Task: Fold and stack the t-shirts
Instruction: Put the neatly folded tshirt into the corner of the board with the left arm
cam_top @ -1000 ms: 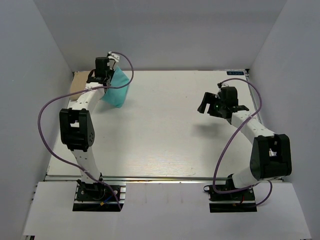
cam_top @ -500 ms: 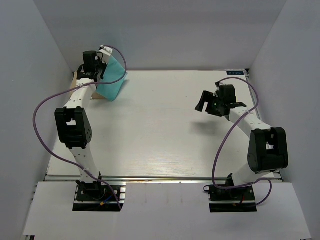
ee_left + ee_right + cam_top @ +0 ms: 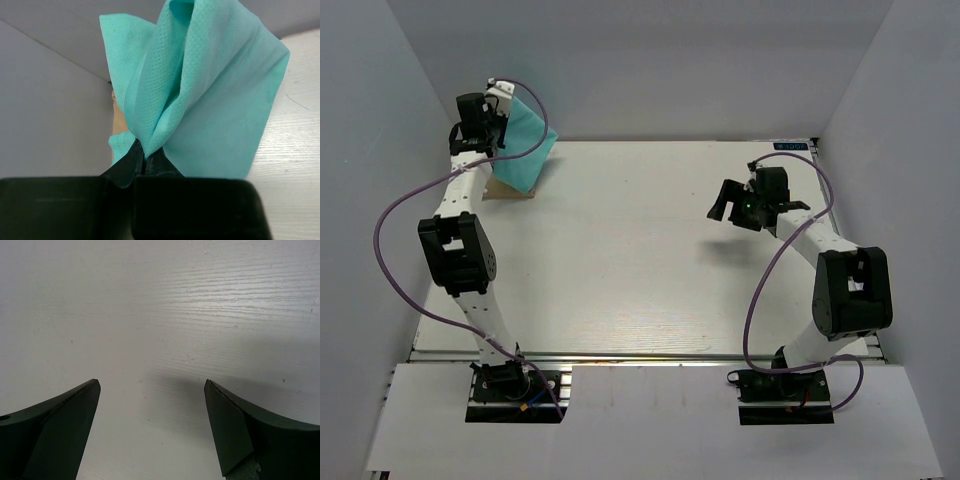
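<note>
My left gripper moves down next, easing to the left in the top view, and releases the overhanging teal cloth on the tan-beige t-shirt (image 3: pixel 508 193) (image 3: pixel 119 118), which lies below the gripper.
The teal-green t-shirt (image 3: pixel 525 150) hangs folded from my left gripper (image 3: pixel 498 128) at the far left corner, lifted above the table. In the left wrist view the jaws stand together, pinching a fold of the teal cloth (image 3: pixel 215 100) at the gripper (image 3: pixel 144 162). The tan-beige t-shirt (image 3: pixel 508 193) lies on the table under the hanging teal one; only a strip of it shows, and a sliver in the left wrist view (image 3: pixel 118 125). My right gripper (image 3: pixel 730 207) is open and empty above the right side of the table, with bare table between its fingers (image 3: pixel 152 385).
The white table (image 3: pixel 640 260) is enclosed by grey walls on the left, back and right. The left arm reaches close to the left back wall corner. A small blue label (image 3: pixel 790 146) sits at the far right table edge.
My left gripper has lifted the teal t-shirt up and toward the far left corner, over the tan one. My right gripper has drifted slightly left and stays open.
</note>
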